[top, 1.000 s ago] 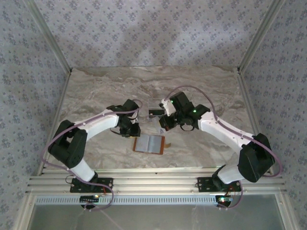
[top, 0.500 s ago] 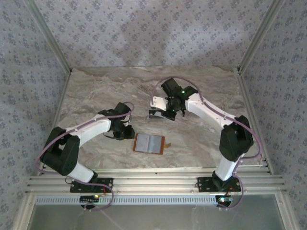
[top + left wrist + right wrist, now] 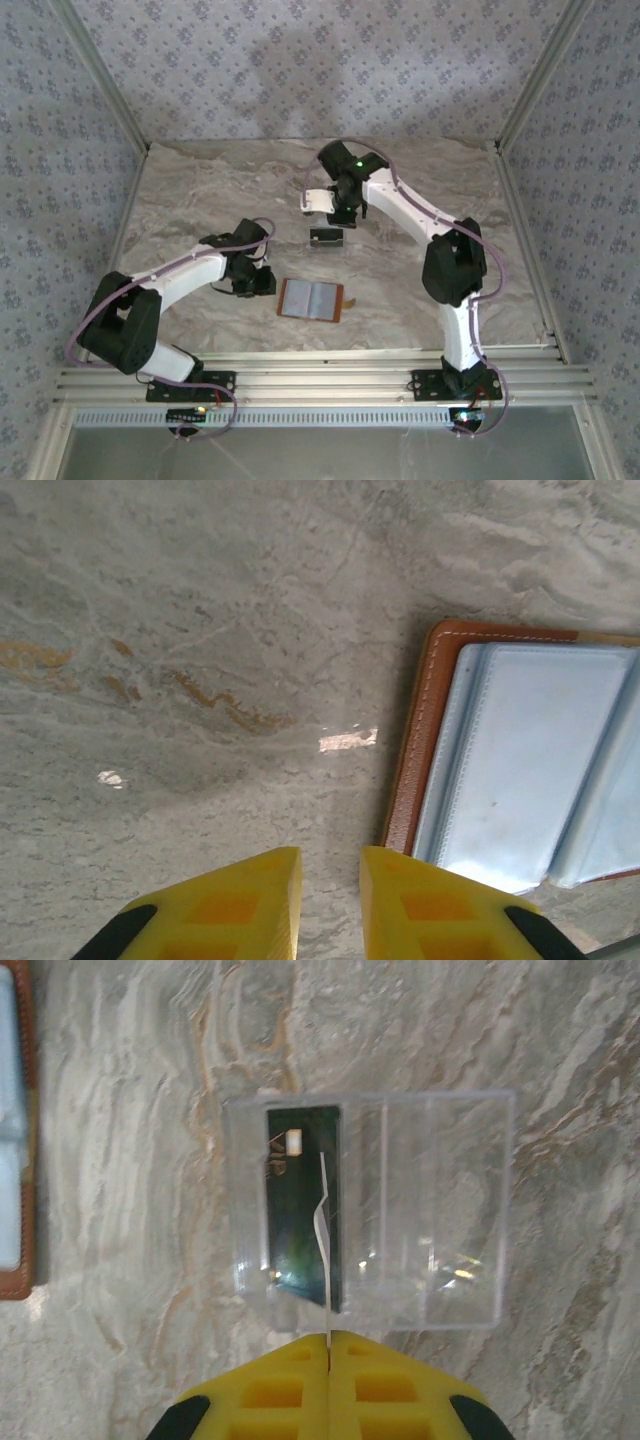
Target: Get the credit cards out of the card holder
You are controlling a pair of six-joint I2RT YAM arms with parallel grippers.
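Next, my right gripper moves outward past the dark card and down into the empty gap beside it to release, because the dark card fills its slot.
The card holder (image 3: 310, 300) lies open on the marble, orange-brown outside with grey-blue sleeves; it is seen too in the left wrist view (image 3: 520, 750) and at the edge of the right wrist view (image 3: 12, 1140). My left gripper (image 3: 262, 286) (image 3: 330, 865) hovers just left of it, jaws a little apart with nothing between them. My right gripper (image 3: 335, 205) (image 3: 328, 1338) is shut on a thin whitish credit card (image 3: 317, 199) (image 3: 326, 1250), seen edge-on. It hangs over a clear plastic rack (image 3: 326, 238) (image 3: 440, 1210). A dark credit card (image 3: 300, 1200) stands in the rack's near slot.
Aluminium rails (image 3: 320, 375) run along the near edge where the arm bases sit. Patterned walls close in the back and sides. Bare marble (image 3: 200, 190) spreads left and behind the rack.
My right arm has swung away from the card holder toward the back, carrying the whitish card over the clear rack. The left gripper has drawn back slightly to the left.
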